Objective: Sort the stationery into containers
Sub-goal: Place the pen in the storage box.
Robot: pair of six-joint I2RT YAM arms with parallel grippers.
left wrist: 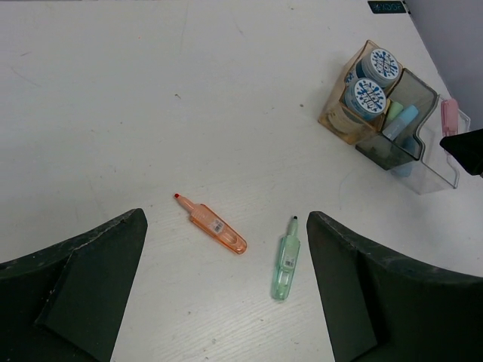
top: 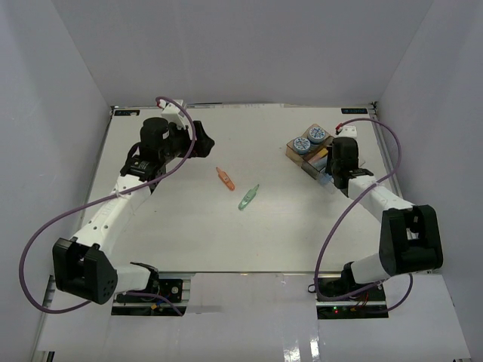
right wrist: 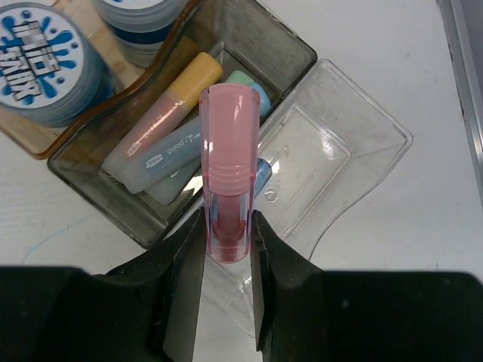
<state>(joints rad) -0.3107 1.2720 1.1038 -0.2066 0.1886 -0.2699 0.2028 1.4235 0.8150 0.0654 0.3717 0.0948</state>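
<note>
My right gripper lowers into the clear tray (right wrist: 355, 143) next and releases the pink piece on the open part of the tray's bottom below, beside the blue piece.
My right gripper (right wrist: 226, 241) is shut on a pink piece (right wrist: 229, 173) and holds it over the clear tray (right wrist: 355, 143) of the containers. The smoky grey tray (right wrist: 83, 181) holds yellow (right wrist: 189, 83), pale blue (right wrist: 162, 158) and green (right wrist: 245, 79) pieces. Two blue-and-white tubs (right wrist: 38, 68) (left wrist: 375, 64) sit in the amber tray (left wrist: 332, 113). An orange piece (left wrist: 215, 225) (top: 225, 179) and a green piece (left wrist: 285, 259) (top: 249, 197) lie on the table's middle. My left gripper (left wrist: 226, 302) (top: 202, 142) is open and empty, above and behind these two. My right gripper also shows in the top view (top: 332, 170).
The containers (top: 309, 149) stand at the table's back right, near the right wall. Only bare table (top: 349, 130) lies just behind them. Cables loop beside both arms. The white table (top: 189, 226) is walled on three sides.
</note>
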